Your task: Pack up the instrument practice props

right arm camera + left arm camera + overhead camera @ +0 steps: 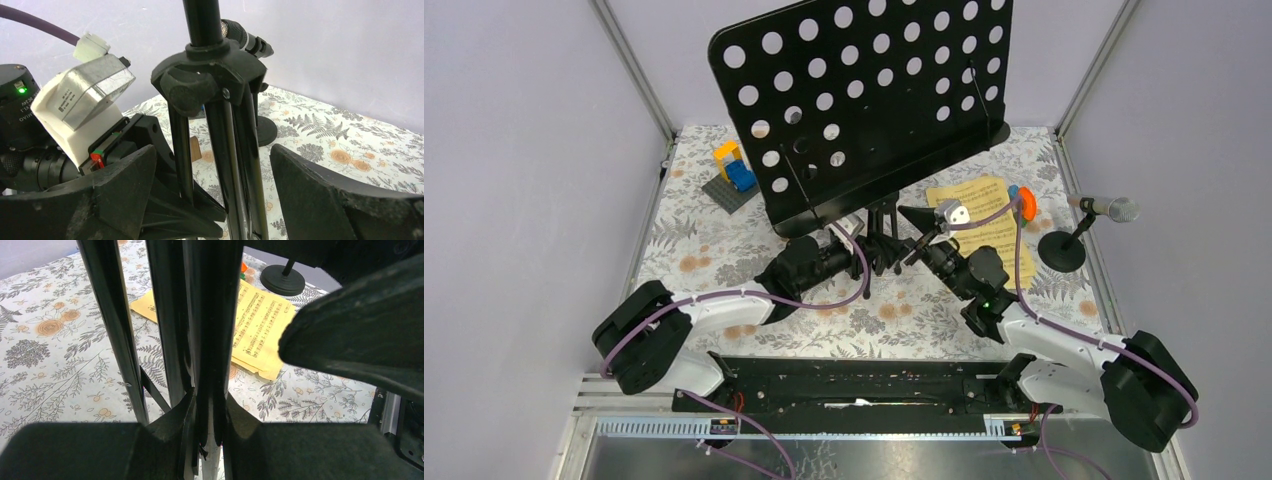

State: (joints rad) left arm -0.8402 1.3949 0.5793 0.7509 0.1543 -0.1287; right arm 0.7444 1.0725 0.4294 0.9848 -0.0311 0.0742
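My left gripper pinches the folded legs lower, so I should next bring my right gripper closer to the stand and close it on the legs just under the hub [210, 70].
The black perforated music rack [864, 100] stands at the middle back on its tripod legs [886, 245], which are folded close together. My left gripper [867, 247] is shut on the legs low down; the left wrist view shows its jaws [210, 427] pinching the black tubes [212, 330]. My right gripper [913, 238] is open around the same legs [235, 150], below the tripod hub [210, 70], with gaps on both sides [220, 200]. Yellow sheet-music pages [984, 215] lie right of the stand. A silver microphone [1114, 208] sits on a disc-based post [1061, 250]. A black microphone [245, 37] on its post shows behind the hub.
A yellow-and-blue toy block build [734, 170] stands at the back left. A small orange toy [1024, 203] lies by the sheet music. Purple walls close in the left, back and right sides. A black rail [854, 385] runs along the near edge.
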